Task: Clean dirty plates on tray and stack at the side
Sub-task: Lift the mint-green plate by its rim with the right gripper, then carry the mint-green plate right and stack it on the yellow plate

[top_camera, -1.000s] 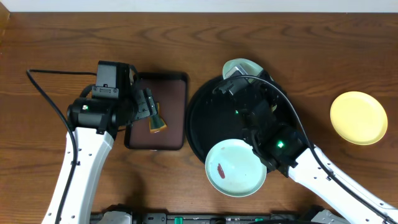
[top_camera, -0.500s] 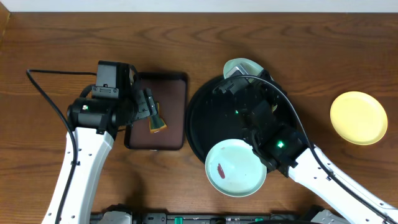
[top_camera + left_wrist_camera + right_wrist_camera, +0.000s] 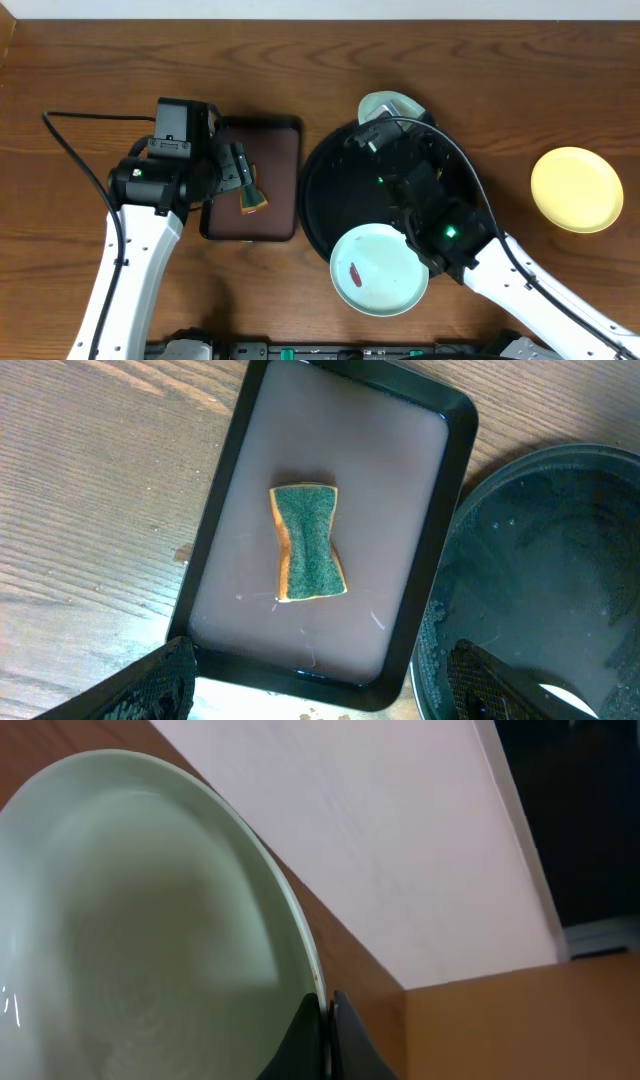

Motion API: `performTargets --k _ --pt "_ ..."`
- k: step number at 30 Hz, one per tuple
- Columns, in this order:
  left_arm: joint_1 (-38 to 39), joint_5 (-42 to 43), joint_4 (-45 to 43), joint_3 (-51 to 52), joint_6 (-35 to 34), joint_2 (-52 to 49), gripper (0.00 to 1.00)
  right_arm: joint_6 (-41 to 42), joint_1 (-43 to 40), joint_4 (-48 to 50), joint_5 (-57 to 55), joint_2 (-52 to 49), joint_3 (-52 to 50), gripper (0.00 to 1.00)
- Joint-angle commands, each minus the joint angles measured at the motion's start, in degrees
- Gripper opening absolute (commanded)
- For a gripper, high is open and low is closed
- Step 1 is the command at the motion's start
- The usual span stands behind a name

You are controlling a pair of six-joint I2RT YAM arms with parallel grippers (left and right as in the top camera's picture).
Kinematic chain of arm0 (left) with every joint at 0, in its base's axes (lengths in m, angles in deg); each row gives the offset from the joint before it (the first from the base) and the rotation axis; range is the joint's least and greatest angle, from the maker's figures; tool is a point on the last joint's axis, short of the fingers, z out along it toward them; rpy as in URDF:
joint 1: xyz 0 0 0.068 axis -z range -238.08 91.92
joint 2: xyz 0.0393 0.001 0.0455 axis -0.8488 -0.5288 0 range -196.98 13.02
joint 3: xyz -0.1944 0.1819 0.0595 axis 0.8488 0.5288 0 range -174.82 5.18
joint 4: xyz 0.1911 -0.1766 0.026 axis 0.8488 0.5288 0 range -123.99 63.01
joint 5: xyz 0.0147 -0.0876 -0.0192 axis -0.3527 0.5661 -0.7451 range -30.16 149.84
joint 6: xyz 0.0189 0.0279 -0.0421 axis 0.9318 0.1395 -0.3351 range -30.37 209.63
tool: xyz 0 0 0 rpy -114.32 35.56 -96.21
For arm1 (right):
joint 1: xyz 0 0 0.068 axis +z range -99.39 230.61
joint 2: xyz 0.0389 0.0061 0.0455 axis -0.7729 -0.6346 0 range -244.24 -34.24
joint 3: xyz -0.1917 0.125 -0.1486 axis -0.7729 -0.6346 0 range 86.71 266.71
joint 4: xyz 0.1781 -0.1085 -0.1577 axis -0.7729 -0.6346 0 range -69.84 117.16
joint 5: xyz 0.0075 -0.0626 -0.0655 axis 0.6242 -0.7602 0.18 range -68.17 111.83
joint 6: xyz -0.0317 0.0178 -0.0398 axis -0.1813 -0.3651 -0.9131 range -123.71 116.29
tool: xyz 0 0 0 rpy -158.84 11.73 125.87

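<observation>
The yellow plate [image 3: 577, 190] lies set aside to the right of my right gripper in the overhead view, so next I should swing over it, lower the mint plate and release.
The black round tray [image 3: 330, 190] lies at the table's centre and also shows in the left wrist view [image 3: 540, 540]. A mint plate with a reddish smear [image 3: 378, 270] rests on its front rim. My right gripper [image 3: 385, 125] is shut on the rim of a second mint plate [image 3: 388, 104], which is tilted up at the tray's far edge. The right wrist view shows that plate [image 3: 150, 920] pinched between the fingers [image 3: 328, 1020]. The yellow plate [image 3: 577, 188] lies on the bare wood at the right. My left gripper [image 3: 240, 178] is open and empty.
A dark-brown rectangular tray [image 3: 275, 150] left of the black tray holds a green-and-yellow sponge [image 3: 251, 200]. The left wrist view shows the sponge [image 3: 308, 543] lying on it, with my open fingers [image 3: 325, 675] above the tray's near rim. A black cable [image 3: 75, 150] runs at far left.
</observation>
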Motion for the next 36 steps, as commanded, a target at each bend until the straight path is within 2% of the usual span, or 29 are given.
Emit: performTargets --k 1,8,14,18,22,25,31,34,36 --pt "-0.09 0.15 0.17 -1.22 0.59 0.24 0.81 4.50 -0.20 0.35 -1.44 -1.40 1.01 0.01" --pt "-0.09 0.15 0.17 -1.22 0.59 0.24 0.81 9.90 -1.03 -0.83 -1.22 -2.62 1.01 0.01" --pt "-0.09 0.15 0.17 -1.22 0.59 0.24 0.81 5.25 -1.84 0.17 -0.74 -2.80 1.01 0.01" --pt "-0.09 0.15 0.17 -1.25 0.59 0.24 0.81 9.35 -1.90 -1.31 -0.33 -2.84 1.01 0.01" --pt "-0.09 0.15 0.20 -1.22 0.59 0.24 0.81 18.47 -3.32 -3.32 -0.46 -2.82 1.01 0.01" --pt "-0.09 0.15 0.17 -1.22 0.59 0.24 0.81 30.32 -5.97 -7.43 0.76 -2.82 1.01 0.01" --pt "-0.09 0.15 0.17 -1.25 0.59 0.24 0.81 45.03 -15.17 -14.51 14.60 -1.99 1.01 0.01" --pt "-0.09 0.15 0.17 -1.22 0.59 0.24 0.81 50.86 -23.04 -16.26 28.13 -1.79 1.01 0.01" --pt "-0.09 0.15 0.17 -1.22 0.59 0.24 0.81 54.31 -31.08 -16.44 41.62 -1.79 1.01 0.01"
